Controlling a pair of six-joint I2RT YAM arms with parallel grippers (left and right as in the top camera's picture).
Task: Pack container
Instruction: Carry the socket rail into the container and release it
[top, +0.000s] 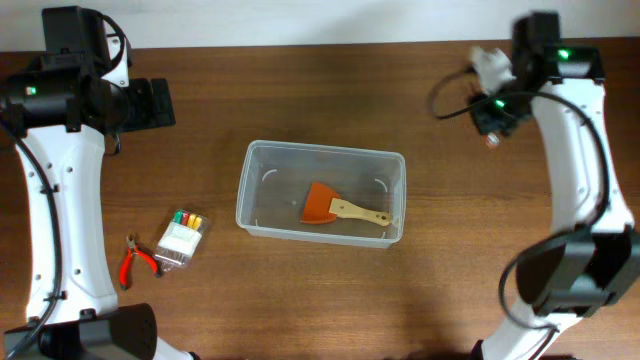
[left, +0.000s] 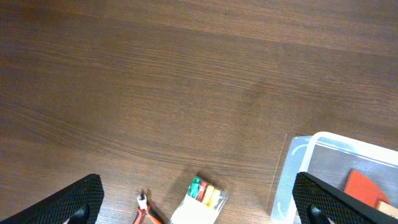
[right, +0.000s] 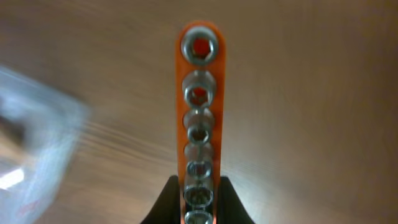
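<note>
I will next move my right gripper back across to its left in the overhead view. I will then lower it to release on the container's near strip (top: 348, 231), which is free of the scraper.
The container (top: 322, 151), a clear tub, stands mid-table and holds an orange scraper (top: 322, 203) with a wooden handle. Its corner also shows in the left wrist view, container (left: 297, 163), and as a blur at the left of the right wrist view, container (right: 37, 137). My right gripper (top: 491, 118) hovers at the back right, beyond the tub. In its wrist view the right gripper (right: 199, 186) is shut on an orange socket rail (right: 199, 93) carrying several metal sockets. My left gripper (top: 150, 103) is at the back left, and the left gripper (left: 199, 202) is open, holding nothing.
A clear box of coloured pieces (top: 182, 238) lies left of the tub, also seen as box (left: 202, 200). Red-handled pliers (top: 137, 260) lie just left of it, pliers (left: 147, 213). Both arms' white links run along the table's left and right sides.
</note>
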